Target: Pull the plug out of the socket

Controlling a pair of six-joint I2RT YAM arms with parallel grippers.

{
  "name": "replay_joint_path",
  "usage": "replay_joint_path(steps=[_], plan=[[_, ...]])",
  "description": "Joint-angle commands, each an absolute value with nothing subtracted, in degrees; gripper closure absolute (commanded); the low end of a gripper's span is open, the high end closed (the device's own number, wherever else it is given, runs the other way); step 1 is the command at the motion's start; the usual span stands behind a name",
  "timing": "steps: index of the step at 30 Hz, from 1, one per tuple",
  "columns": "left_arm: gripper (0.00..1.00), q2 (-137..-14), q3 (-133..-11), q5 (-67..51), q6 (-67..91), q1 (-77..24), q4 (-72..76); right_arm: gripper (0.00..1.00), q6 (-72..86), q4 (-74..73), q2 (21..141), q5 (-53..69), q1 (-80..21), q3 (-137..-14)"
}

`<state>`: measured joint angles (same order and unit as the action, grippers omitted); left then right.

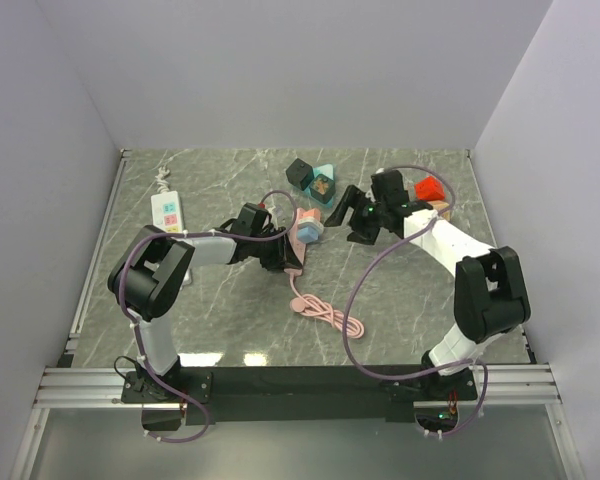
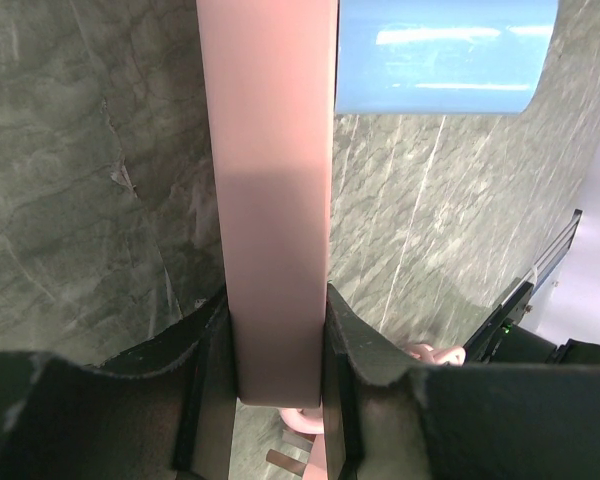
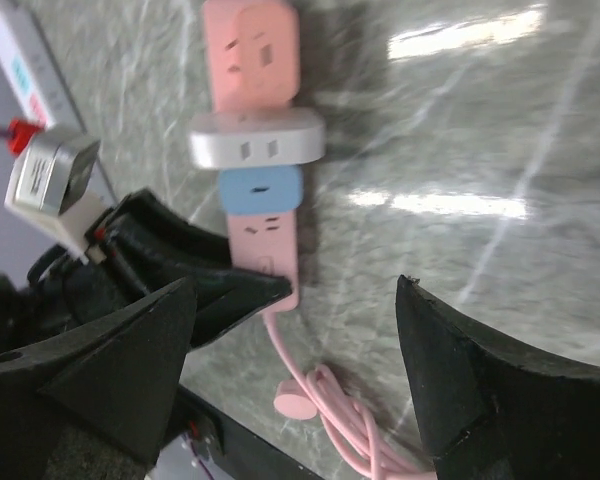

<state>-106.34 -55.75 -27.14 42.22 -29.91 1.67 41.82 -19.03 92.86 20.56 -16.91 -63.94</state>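
Observation:
Next, my right gripper moves down and left in the top view onto the blue plug (image 1: pixel 308 235) (image 3: pixel 261 190), which sits that way, as the power strip is held.
The socket is a pink power strip (image 1: pixel 302 243) lying mid-table, also seen in the right wrist view (image 3: pixel 252 60) and filling the left wrist view (image 2: pixel 275 200). A white plug (image 3: pixel 257 138) and a blue plug (image 3: pixel 261 190) sit side by side in it; the blue plug (image 2: pixel 440 55) also shows at the top of the left wrist view. My left gripper (image 2: pixel 277 340) is shut on the strip's cable end, one finger on its socket face and one on its back. My right gripper (image 3: pixel 295 370) hovers above and to the right of the strip (image 1: pixel 352 218), open, with nothing between its fingers.
The strip's pink cable (image 1: pixel 327 314) lies coiled toward the near edge. A white power strip (image 1: pixel 166 210) rests at the far left. Coloured blocks stand behind the socket (image 1: pixel 316 180) and a red one at the right (image 1: pixel 429 188). Walls close in three sides.

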Motion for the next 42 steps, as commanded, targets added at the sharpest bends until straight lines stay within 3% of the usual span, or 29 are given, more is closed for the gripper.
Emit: replay_joint_path(steps=[1, 20, 36, 42], plan=[[0.99, -106.09, -54.94, -26.10, 40.69, -29.79, -2.64, 0.13, 39.99, -14.42, 92.90, 23.11, -19.50, -63.89], [0.99, -106.44, -54.67, -26.63, 42.10, -29.79, -1.06, 0.13, 41.13, -9.76, 96.50, 22.06, -27.33, -65.13], [0.99, -106.26, -55.11, -26.98, 41.84, -29.79, -1.41, 0.11, 43.59, -6.86, 101.07, 13.80, -28.92, -69.17], [0.99, -105.56, -55.02, -26.72, 41.57, -29.79, -1.76, 0.18, 45.44, -8.35, 104.41, 13.10, -29.09, -70.49]])
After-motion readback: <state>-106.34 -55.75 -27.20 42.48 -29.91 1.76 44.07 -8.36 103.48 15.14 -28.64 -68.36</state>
